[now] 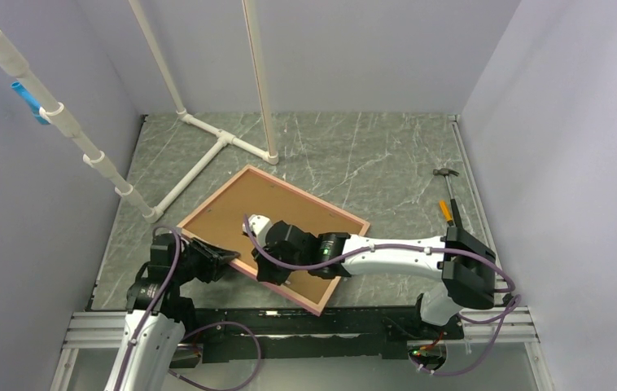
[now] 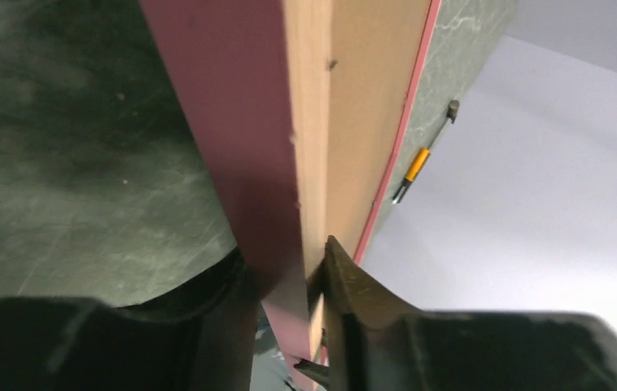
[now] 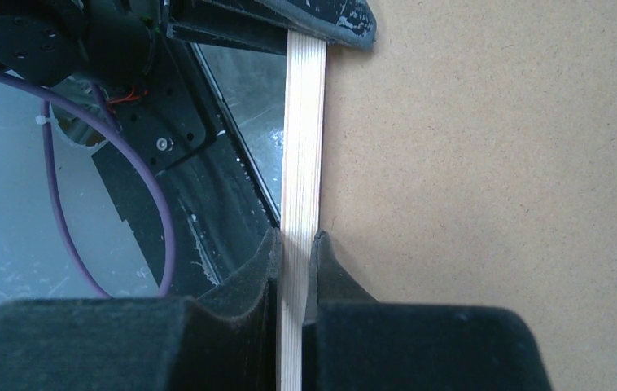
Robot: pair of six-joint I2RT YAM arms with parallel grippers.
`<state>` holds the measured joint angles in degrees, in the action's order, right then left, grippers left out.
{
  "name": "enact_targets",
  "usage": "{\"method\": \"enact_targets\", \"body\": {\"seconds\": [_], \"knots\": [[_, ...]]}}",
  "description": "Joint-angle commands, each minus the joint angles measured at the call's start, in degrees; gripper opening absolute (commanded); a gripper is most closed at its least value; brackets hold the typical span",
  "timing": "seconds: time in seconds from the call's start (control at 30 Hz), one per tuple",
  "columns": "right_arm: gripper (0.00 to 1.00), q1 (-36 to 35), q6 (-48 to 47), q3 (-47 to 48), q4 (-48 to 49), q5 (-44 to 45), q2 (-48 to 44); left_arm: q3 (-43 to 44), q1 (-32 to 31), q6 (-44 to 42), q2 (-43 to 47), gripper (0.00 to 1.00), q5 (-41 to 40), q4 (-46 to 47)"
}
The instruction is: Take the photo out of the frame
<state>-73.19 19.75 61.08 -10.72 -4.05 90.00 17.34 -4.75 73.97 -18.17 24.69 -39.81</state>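
Note:
My left gripper has the frame's near edge (image 1: 246,268) (image 2: 290,244) between its fingers and needs to lift it up next. The frame's backing board faces up, so my left gripper should tip the frame toward upright and then release.
The frame (image 1: 342,213) is face down and tilted, with its brown backing board (image 1: 277,218) up; the photo's printed side is hidden. My left gripper (image 1: 225,259) is shut on the frame's near-left edge; the left wrist view shows the pink face (image 2: 232,147) and pale wood edge (image 2: 309,155) between its fingers (image 2: 354,285). My right gripper (image 1: 269,273) is shut on the frame's near edge, its fingers (image 3: 260,265) pinching the pale wood strip (image 3: 305,147) beside the backing board (image 3: 492,163).
A white pipe stand (image 1: 207,151) rests at the back left, near the frame's far corner. A hammer with a black grip (image 1: 449,199) and a separate orange-handled tool lie by the right wall; they also show in the left wrist view (image 2: 415,167). Grey walls enclose the marbled table (image 1: 370,155).

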Motion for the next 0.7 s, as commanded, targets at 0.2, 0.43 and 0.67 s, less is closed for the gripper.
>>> {"method": "enact_targets", "body": {"seconds": [0.2,0.43,0.67], "knots": [[0.70,-2.3,-4.5,3.6,-1.4,-2.6,-7.5,6.8,0.1,-1.9,1.6,0.06,-1.6,-2.7],[1.00,-10.9,-7.2,2.7,-11.3,15.3,-15.9,14.0,0.1,1.6,0.9,0.00,-4.4,-12.6],[1.00,-22.9,4.7,19.4,-33.2,41.4,-3.1,23.8,0.1,3.5,-4.3,0.00,-5.6,-22.0]]}}
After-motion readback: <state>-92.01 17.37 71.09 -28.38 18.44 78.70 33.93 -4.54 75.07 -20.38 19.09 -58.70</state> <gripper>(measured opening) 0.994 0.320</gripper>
